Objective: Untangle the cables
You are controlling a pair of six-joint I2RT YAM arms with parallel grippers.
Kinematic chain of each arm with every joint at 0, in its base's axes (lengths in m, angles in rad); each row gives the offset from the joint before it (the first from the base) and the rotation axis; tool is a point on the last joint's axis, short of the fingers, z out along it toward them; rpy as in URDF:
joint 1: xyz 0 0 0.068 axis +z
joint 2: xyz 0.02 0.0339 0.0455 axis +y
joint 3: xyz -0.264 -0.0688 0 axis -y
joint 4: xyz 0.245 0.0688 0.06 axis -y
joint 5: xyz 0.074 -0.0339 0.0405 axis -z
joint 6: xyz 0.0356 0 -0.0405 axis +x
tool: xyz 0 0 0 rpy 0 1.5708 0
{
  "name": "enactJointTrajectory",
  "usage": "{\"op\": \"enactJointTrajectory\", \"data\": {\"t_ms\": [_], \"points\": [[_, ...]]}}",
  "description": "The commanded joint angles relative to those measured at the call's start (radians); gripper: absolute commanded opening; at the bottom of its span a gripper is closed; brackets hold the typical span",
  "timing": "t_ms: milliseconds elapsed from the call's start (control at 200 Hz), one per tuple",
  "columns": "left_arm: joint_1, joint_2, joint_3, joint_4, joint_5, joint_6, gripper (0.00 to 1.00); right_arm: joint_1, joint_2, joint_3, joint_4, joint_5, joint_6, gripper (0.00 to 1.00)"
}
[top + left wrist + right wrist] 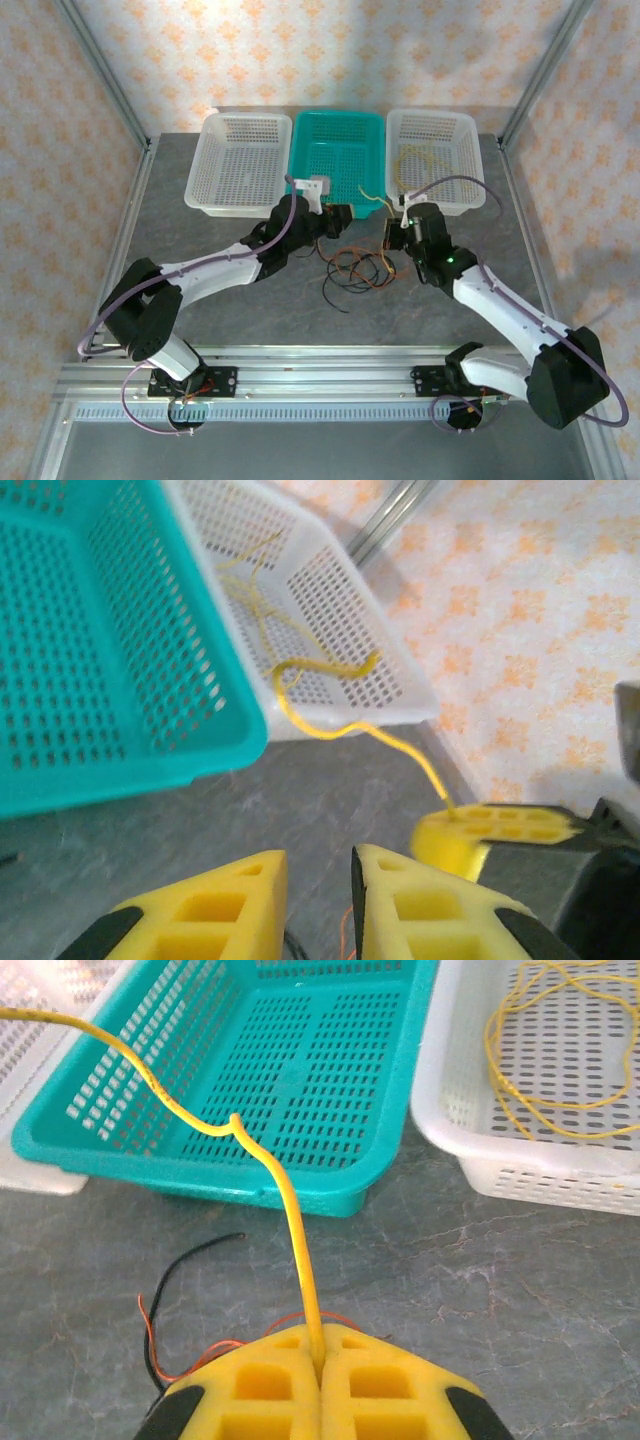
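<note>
My right gripper moves outward over the basket's near rim next, then releases the yellow cable. The white basket [470, 195] with yellow cable coiled inside stands outward.
My right gripper [320, 1350] is shut on the yellow cable [290, 1220] well above the table. That cable rises from its fingertips and curves left over the teal basket [200, 1175]. Other yellow cables [425, 165] lie coiled in the right white basket [470, 195]. The orange cable [360, 268] and the black cable [335, 295] lie tangled on the table between the two grippers. My left gripper [318, 865] hovers over this tangle, its fingers slightly apart with nothing between them. In the left wrist view the right gripper's fingers [490, 830] sit close by, the yellow cable [320, 730] trailing from them.
Three baskets stand in a row at the back: a white basket [200, 195] on the left, the teal one [300, 185] in the middle, the other white one on the right. Metal frame posts [105, 80] flank the table.
</note>
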Motion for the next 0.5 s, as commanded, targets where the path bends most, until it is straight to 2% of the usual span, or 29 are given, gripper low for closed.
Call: {"op": "enactJointTrajectory", "data": {"t_ms": [0,145,370,496], "points": [[0.007,-0.002,0.090,-0.111,-0.002,0.091,0.25,0.003,-0.026,0.005,0.052,0.152,0.085,0.00],[0.007,0.060,0.206,-0.156,0.012,0.131,0.24,-0.006,-0.024,0.037,0.064,0.285,0.154,0.00],[0.007,0.187,0.372,-0.201,0.022,0.157,0.24,-0.049,-0.009,0.053,0.100,0.278,0.171,0.00],[0.008,0.266,0.465,-0.219,0.036,0.156,0.24,-0.139,0.003,0.048,0.131,0.239,0.183,0.00]]}}
